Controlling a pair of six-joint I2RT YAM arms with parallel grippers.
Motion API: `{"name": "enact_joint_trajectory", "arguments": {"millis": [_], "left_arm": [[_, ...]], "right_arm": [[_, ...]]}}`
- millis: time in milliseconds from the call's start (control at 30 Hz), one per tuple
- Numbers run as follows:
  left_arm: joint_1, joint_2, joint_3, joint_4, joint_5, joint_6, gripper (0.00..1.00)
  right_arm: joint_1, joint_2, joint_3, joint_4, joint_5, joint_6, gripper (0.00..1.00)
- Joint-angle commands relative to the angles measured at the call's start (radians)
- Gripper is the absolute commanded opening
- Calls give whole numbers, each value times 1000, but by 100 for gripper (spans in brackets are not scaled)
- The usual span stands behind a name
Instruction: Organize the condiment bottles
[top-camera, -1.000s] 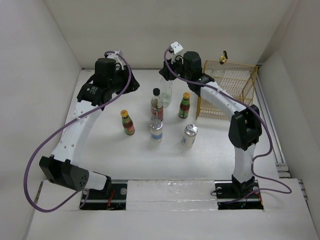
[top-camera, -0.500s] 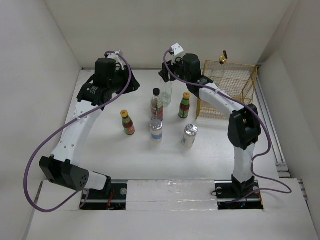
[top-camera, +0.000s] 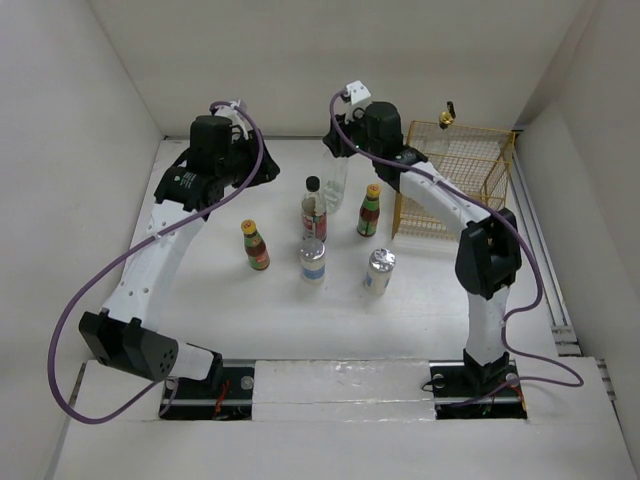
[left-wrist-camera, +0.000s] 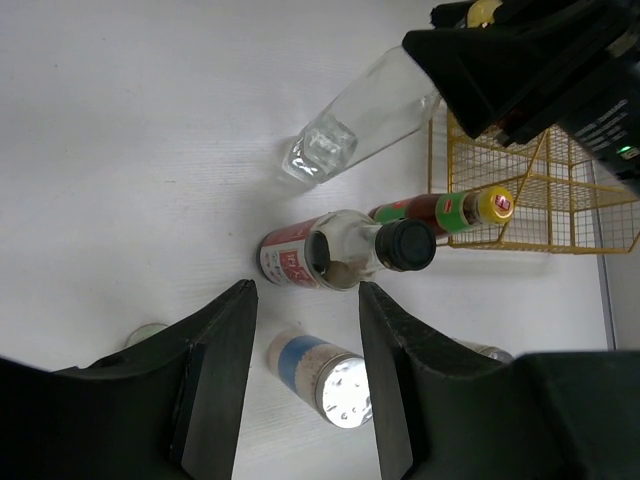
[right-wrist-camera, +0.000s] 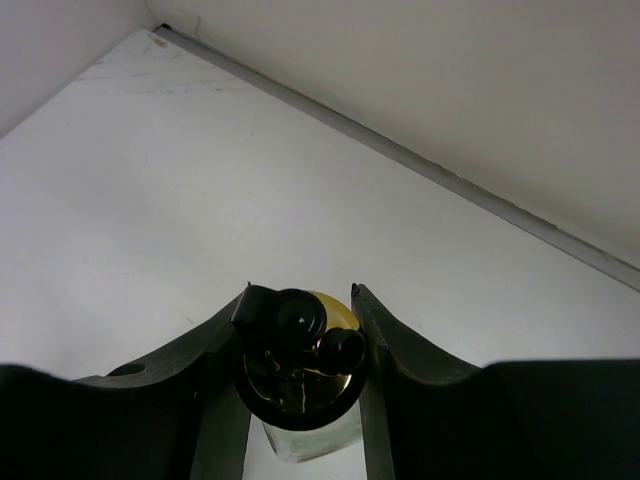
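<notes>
I will next lift the bottle over the basket's rim with my right gripper, then lower and release it at the basket's free rear corner (top-camera: 486, 150), to the right in the top view.
My right gripper (right-wrist-camera: 300, 292) is shut on the gold-spouted top of a clear bottle (right-wrist-camera: 300, 400), which stands at the back of the table (top-camera: 334, 180). That same gripper (top-camera: 342, 140) shows in the top view just left of the basket. My left gripper (left-wrist-camera: 305, 290) hangs open and empty high above the group, at the back left (top-camera: 262, 168). Below it stand a black-capped red-labelled bottle (left-wrist-camera: 340, 250), a yellow-capped sauce bottle (left-wrist-camera: 450, 210) and a short silver-capped bottle (left-wrist-camera: 325, 375). Another yellow-capped bottle (top-camera: 255, 246) and a second silver-capped one (top-camera: 379, 270) stand nearer the front.
A yellow wire basket (top-camera: 455, 180) stands at the back right, with a gold spout (top-camera: 447, 113) sticking up above its rear rim. White walls close the table on the left, back and right.
The right gripper has shifted slightly at the clear bottle's top and its jaws have closed on the spout. The bottles and the left arm have stayed in place.
</notes>
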Motion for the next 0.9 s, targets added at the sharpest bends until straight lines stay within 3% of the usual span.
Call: {"name": "enact_joint_trajectory", "arguments": {"millis": [0,167,300,467,600,867], "left_arm": [[0,2,38,46,9,28,41],[0,11,58,55,27,28,41],[0,11,58,55,47,28,41],[0,21,49,64,84,28,41],[0,21,24,74,119,19,39],[0,40,24,83,128,10,39]], "right_arm": [[7,-100,219,114,57,47,6],[-65,-132,467,20,75,85,6],[-157,-183,552,-3,138,171,6],[-299,-242,575,-12,316,238,5],[-450,-272,595,-33,354,284,5],[-600,-325,537,-92,377,294,5]]}}
